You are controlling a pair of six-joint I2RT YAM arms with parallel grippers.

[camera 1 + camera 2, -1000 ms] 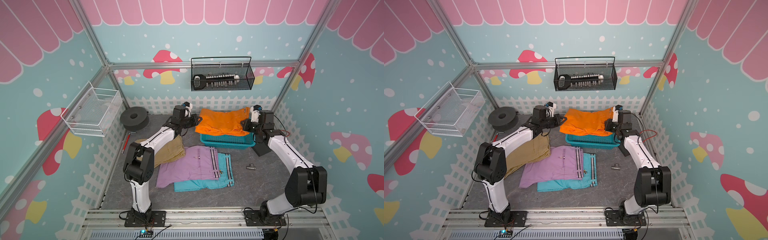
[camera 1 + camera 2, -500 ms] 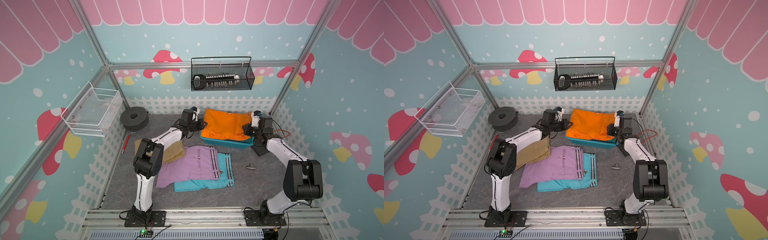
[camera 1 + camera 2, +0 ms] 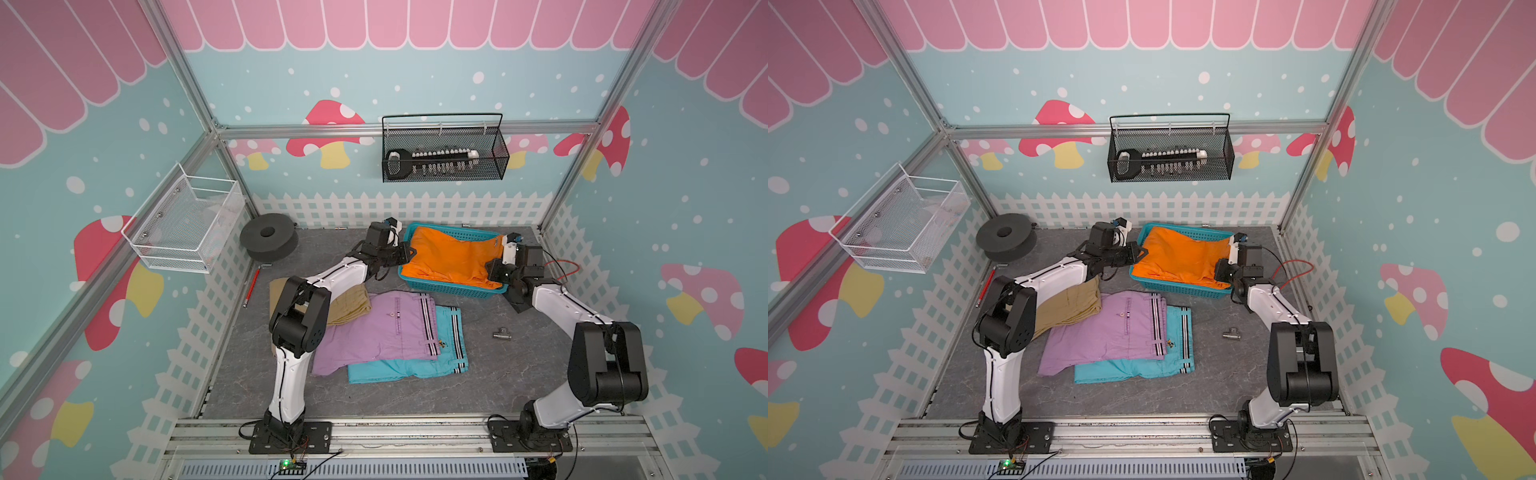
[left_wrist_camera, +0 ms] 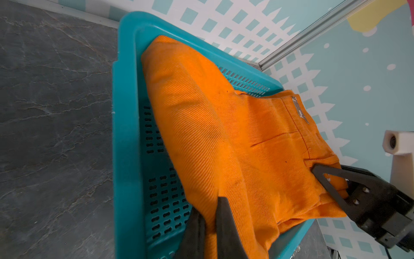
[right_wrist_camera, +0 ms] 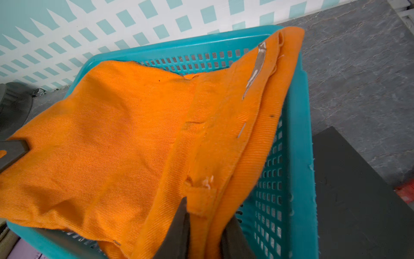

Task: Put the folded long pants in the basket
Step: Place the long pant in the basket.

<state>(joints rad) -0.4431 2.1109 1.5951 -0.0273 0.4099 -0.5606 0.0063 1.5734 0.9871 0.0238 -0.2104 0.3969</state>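
Observation:
The basket's slotted inside is just below my fingers, so my left gripper will next lower slightly within the basket's teal rim and release the orange pants' edge.
The teal basket (image 3: 453, 291) stands at the back of the table, and the orange folded long pants (image 3: 451, 259) lie inside it. My left gripper (image 3: 409, 253) is shut on the pants' left edge, just inside the basket's rim (image 4: 125, 134); in the left wrist view it (image 4: 209, 215) pinches a fold of orange cloth (image 4: 224, 134). My right gripper (image 3: 492, 270) is shut on the waistband end; in the right wrist view it (image 5: 207, 219) clamps the orange waistband (image 5: 112, 134) by a belt loop. Khaki pants (image 3: 349, 305), lilac pants (image 3: 374, 332) and turquoise pants (image 3: 415, 365) lie on the table in front.
A black foam spool (image 3: 269, 241) sits at the back left, with a red-handled hammer (image 3: 251, 286) near the left fence. A small metal fitting (image 3: 502, 333) lies to the right of the turquoise pants. A black wire basket (image 3: 442, 153) and a white wire basket (image 3: 183, 228) hang on the walls.
Both grippers have come down and closer together with the orange pants. The pants hung spread above the basket's rim before and now rest inside it.

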